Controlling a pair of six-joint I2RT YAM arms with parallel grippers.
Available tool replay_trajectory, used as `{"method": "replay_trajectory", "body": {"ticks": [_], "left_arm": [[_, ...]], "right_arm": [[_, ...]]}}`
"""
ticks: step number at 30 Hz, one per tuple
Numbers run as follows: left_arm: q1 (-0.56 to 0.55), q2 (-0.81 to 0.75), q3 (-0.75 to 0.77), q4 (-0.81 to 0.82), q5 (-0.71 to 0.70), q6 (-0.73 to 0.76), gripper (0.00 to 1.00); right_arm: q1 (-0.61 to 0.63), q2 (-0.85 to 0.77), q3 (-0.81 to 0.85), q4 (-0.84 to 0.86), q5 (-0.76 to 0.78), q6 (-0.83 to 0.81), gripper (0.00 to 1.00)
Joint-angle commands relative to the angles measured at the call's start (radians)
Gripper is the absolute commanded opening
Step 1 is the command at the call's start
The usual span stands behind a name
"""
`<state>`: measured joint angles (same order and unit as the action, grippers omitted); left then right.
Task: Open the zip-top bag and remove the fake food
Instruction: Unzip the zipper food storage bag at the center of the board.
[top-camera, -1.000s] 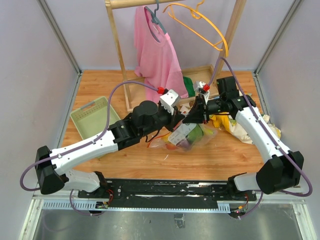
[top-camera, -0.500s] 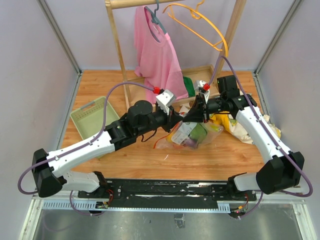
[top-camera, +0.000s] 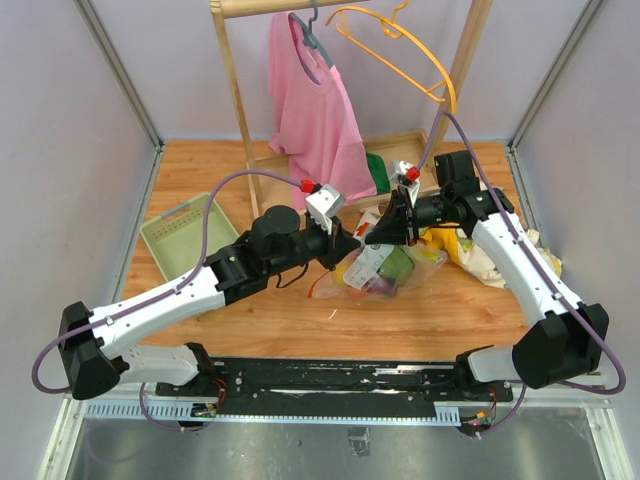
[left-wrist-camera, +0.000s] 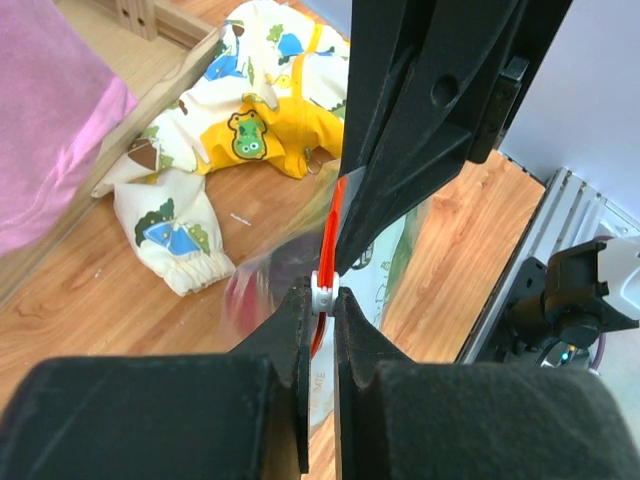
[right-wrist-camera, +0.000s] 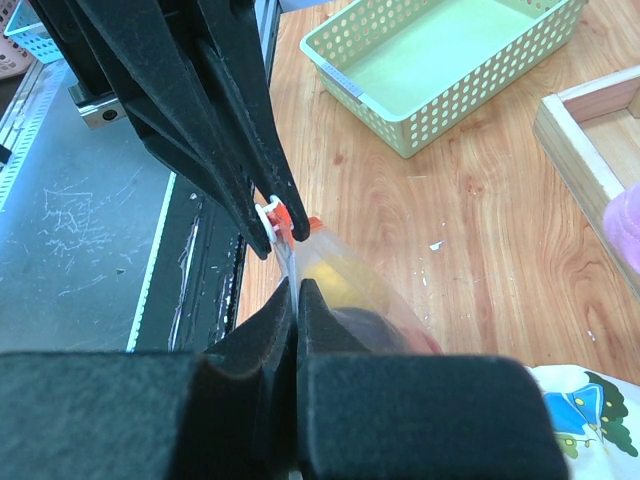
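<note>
The slider (right-wrist-camera: 267, 216) goes down to the zipper's loose end next, pulled and released by my left gripper. That end lies below and to the gripper's left in the top view.
The zip-top bag (top-camera: 385, 270) hangs low over the table between both grippers, clear with an orange-red zipper strip (left-wrist-camera: 337, 222). My left gripper (left-wrist-camera: 322, 291) is shut on the white zipper slider (right-wrist-camera: 267, 216) at the bag's mouth. Just beside it, my right gripper (right-wrist-camera: 297, 286) is shut on the bag's top edge. The two grippers (top-camera: 352, 247) (top-camera: 386, 236) nearly touch. The fake food sits inside the bag: a yellow piece (right-wrist-camera: 326, 275), a green piece (top-camera: 397, 264) and a purple piece (top-camera: 371, 287) show through the plastic.
A pale green tray (top-camera: 185, 232) lies at the left. A wooden rack (top-camera: 238, 100) with a pink shirt (top-camera: 315, 110) and an orange hanger (top-camera: 410, 50) stands at the back. Dinosaur-print cloth (top-camera: 470, 250) lies right of the bag, under the right arm.
My left gripper has drawn back to the left with the slider, a little away from the right gripper. The right arm has stayed in place, holding the bag's edge.
</note>
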<state>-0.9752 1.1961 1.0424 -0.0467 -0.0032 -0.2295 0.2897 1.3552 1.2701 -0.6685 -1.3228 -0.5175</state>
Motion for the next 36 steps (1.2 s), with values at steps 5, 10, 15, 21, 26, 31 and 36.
{"method": "replay_trajectory", "body": {"ticks": [5, 10, 15, 21, 26, 31, 36], "left_arm": [[0.013, -0.062, -0.050, -0.008, -0.003, 0.024, 0.06], [0.012, -0.074, -0.071, -0.002, -0.003, 0.034, 0.06], [0.012, -0.076, -0.079, -0.009, 0.001, 0.046, 0.05], [0.012, -0.069, -0.083, -0.020, -0.003, 0.058, 0.05], [0.013, -0.063, -0.090, -0.030, 0.000, 0.066, 0.05], [0.014, -0.060, -0.098, -0.044, -0.002, 0.071, 0.05], [0.018, -0.065, -0.111, -0.049, -0.001, 0.071, 0.05]], "right_arm": [[-0.045, -0.027, 0.032, -0.005, 0.011, -0.012, 0.01], [-0.057, -0.028, 0.037, -0.007, 0.001, -0.010, 0.01], [-0.077, -0.031, 0.039, -0.011, -0.005, -0.010, 0.01], [-0.109, -0.033, 0.042, -0.013, -0.018, -0.010, 0.01], [-0.128, -0.033, 0.040, -0.018, -0.021, -0.014, 0.01], [-0.152, -0.033, 0.041, -0.023, -0.024, -0.019, 0.01], [-0.172, -0.032, 0.036, -0.022, -0.029, -0.022, 0.01]]}}
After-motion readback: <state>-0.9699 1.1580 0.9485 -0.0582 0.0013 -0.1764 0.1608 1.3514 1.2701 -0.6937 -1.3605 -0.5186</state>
